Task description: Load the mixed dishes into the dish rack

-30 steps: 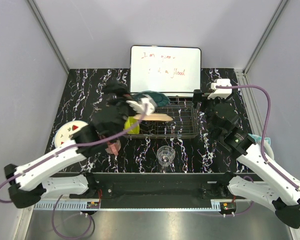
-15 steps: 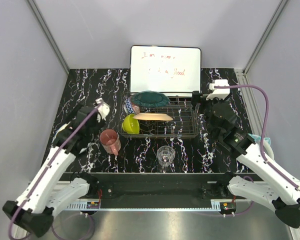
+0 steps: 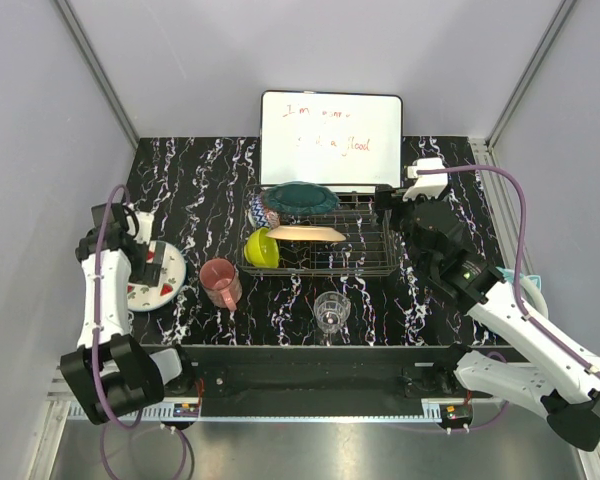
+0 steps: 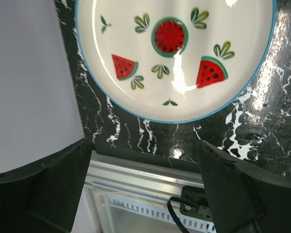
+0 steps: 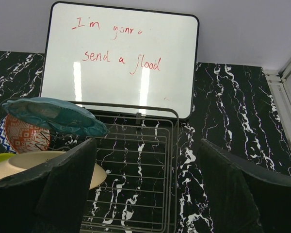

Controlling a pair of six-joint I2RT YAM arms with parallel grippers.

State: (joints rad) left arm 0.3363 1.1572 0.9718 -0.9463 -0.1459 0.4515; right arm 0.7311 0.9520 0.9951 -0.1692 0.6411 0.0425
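My left gripper shifts toward the wall next and lowers to the white plate's wall-side rim (image 4: 79, 42).
The dish rack (image 3: 365, 250) (image 5: 136, 170) holds a teal plate (image 3: 300, 197) (image 5: 53, 116), a red patterned bowl (image 3: 263, 212) (image 5: 24, 136), a peach plate (image 3: 305, 233) (image 5: 14, 162) and a lime-green bowl (image 3: 261, 248). A pink mug (image 3: 220, 282) and a clear glass (image 3: 330, 310) stand in front of it. At the far left lies the white plate with red slices (image 3: 158, 282) (image 4: 174, 58). My left gripper (image 3: 138, 255) (image 4: 145, 194) hovers open over that plate's near edge, holding nothing. My right gripper (image 3: 390, 205) (image 5: 145, 194) hangs open over the rack's right end.
A whiteboard (image 3: 330, 140) (image 5: 121, 58) with red writing leans behind the rack. The left wall (image 4: 29, 82) is close beside the white plate. The table's front rail (image 4: 150, 167) runs just below the left fingers.
My left arm swung from over the rack to the far left, above the white plate. The peach plate stays in the rack. My right gripper shifted slightly left.
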